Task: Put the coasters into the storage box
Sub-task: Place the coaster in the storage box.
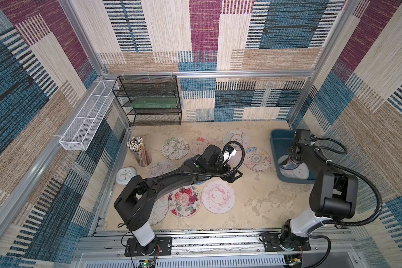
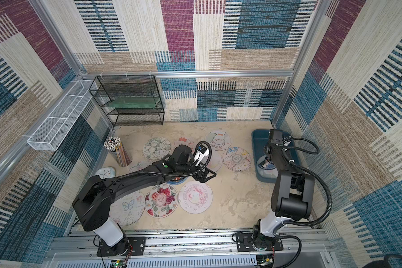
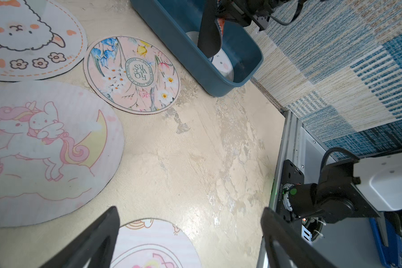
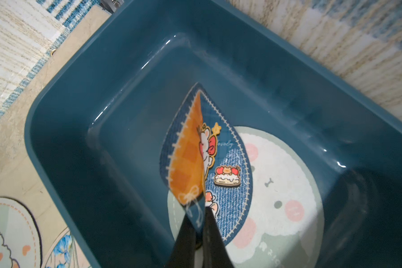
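Note:
Next I will lower my right gripper inside the storage box (image 1: 276,143) and release the denim-print coaster's edge, since the storage box's bottom beside the bunny coaster lies below that gripper.
The teal storage box (image 1: 276,143) stands at the table's right edge. My right gripper (image 4: 201,215) is inside it, shut on the edge of a blue-rimmed denim-print coaster (image 4: 230,167). That coaster hangs folded above a pale green bunny coaster (image 4: 276,185) lying flat on the box floor. Several more coasters lie on the table, among them a rose one (image 1: 184,201), a pink horse one (image 1: 218,196) and a pastel flower one (image 3: 131,74). My left gripper (image 3: 189,210) hovers open and empty over the table's middle, beside the pink horse coaster (image 3: 153,243).
A cup of pencils (image 1: 138,150) and a pale-blue clock (image 1: 125,175) stand at the table's left side. A black wire rack (image 1: 149,99) is at the back left, and a white mesh tray (image 1: 86,120) hangs on the left wall. Bare tabletop (image 1: 260,199) lies between the arms.

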{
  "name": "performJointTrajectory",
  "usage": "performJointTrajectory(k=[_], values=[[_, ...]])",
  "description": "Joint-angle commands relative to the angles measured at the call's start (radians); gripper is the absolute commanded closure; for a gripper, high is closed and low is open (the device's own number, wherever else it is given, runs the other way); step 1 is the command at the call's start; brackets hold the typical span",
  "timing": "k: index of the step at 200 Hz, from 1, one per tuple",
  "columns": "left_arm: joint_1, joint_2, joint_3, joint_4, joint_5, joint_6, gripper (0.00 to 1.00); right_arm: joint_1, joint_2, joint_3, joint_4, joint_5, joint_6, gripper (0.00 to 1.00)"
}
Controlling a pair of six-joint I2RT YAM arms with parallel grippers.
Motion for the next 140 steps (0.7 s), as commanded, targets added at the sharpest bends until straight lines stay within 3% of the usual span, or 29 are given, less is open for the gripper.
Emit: performJointTrajectory(k=[1, 46, 62, 95, 140], values=[[0.003, -0.005, 0.006, -0.002, -0.009, 0.025, 0.06, -0.005, 0.063, 0.040, 0.059, -0.008, 0.001, 1.00], [0.003, -0.011, 0.008, -0.022, -0.024, 0.031, 0.06, -0.019, 0.173, 0.087, 0.078, -0.026, -0.002, 0.96], [0.003, -0.010, 0.014, -0.030, -0.027, 0.033, 0.06, -0.032, 0.184, 0.079, 0.098, -0.049, -0.005, 0.85], [0.003, -0.002, 0.023, -0.039, -0.042, 0.036, 0.05, -0.038, 0.194, 0.077, 0.119, -0.075, -0.036, 0.51], [0.003, 0.017, 0.036, -0.040, -0.049, 0.022, 0.05, -0.039, 0.164, 0.073, 0.132, -0.109, -0.085, 0.25]])
